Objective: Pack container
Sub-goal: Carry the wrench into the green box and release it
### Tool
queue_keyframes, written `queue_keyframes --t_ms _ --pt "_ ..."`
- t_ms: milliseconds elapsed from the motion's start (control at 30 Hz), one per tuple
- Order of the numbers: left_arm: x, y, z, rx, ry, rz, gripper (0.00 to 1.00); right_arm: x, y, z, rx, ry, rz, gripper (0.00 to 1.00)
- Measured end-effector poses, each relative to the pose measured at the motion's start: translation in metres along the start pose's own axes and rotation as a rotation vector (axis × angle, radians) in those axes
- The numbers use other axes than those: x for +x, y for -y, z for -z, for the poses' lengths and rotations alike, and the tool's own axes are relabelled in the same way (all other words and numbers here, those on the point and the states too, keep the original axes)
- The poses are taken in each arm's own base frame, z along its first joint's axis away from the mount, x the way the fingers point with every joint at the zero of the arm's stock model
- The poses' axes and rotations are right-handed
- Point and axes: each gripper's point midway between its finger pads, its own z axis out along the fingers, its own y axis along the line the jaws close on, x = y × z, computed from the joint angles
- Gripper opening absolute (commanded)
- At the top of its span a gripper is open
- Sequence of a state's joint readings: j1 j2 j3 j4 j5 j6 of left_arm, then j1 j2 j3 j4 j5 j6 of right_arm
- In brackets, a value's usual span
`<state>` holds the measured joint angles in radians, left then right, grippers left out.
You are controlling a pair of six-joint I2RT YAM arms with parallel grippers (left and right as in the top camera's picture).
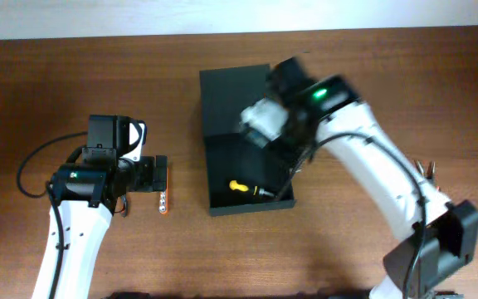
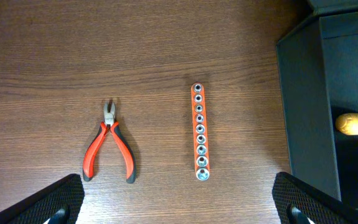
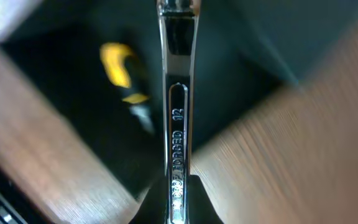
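Next, my right gripper lowers the chrome wrench leftward in the overhead view into the container, beside the yellow-handled screwdriver, because that space is empty.
The container is a dark box with its flap lid open, in the middle of the table; its wall also shows in the left wrist view. A yellow-handled screwdriver lies inside it and shows in the right wrist view. My right gripper is shut on a chrome wrench and hovers over the container's open part. My left gripper is open and empty above a strip of sockets on an orange rail and red-handled pliers, left of the container.
The socket rail also shows in the overhead view beside the left gripper. More tools lie at the table's right, partly behind the right arm. The table's far edge runs along the top of the overhead view.
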<state>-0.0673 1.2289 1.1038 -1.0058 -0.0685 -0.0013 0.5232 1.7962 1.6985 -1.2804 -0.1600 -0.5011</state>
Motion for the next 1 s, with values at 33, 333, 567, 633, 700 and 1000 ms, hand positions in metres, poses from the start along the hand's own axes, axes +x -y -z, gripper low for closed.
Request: queue_keyframes --t_ms 33,333,567,633,700,1000 --pt "0.000 0.000 0.000 0.000 0.000 0.000 0.99 -0.009 -0.013 -0.002 -0.003 0.011 0.069 0.04" --pt "0.000 0.000 0.000 0.000 0.000 0.000 0.99 -0.028 -0.034 -0.027 -0.022 -0.002 0.228 0.04" --pt "0.000 0.000 0.000 0.000 0.000 0.000 0.99 -0.013 -0.020 -0.081 -0.080 -0.126 0.189 0.08" --pt "0.000 0.000 0.000 0.000 0.000 0.000 0.99 -0.009 -0.018 -0.093 -0.094 -0.152 0.181 0.41" --pt "0.000 0.000 0.000 0.000 0.000 0.000 0.99 -0.004 -0.017 -0.105 -0.114 -0.182 0.167 0.55" --pt "0.000 0.000 0.000 0.000 0.000 0.000 0.99 0.000 -0.014 -0.098 -0.120 -0.227 0.058 0.64"
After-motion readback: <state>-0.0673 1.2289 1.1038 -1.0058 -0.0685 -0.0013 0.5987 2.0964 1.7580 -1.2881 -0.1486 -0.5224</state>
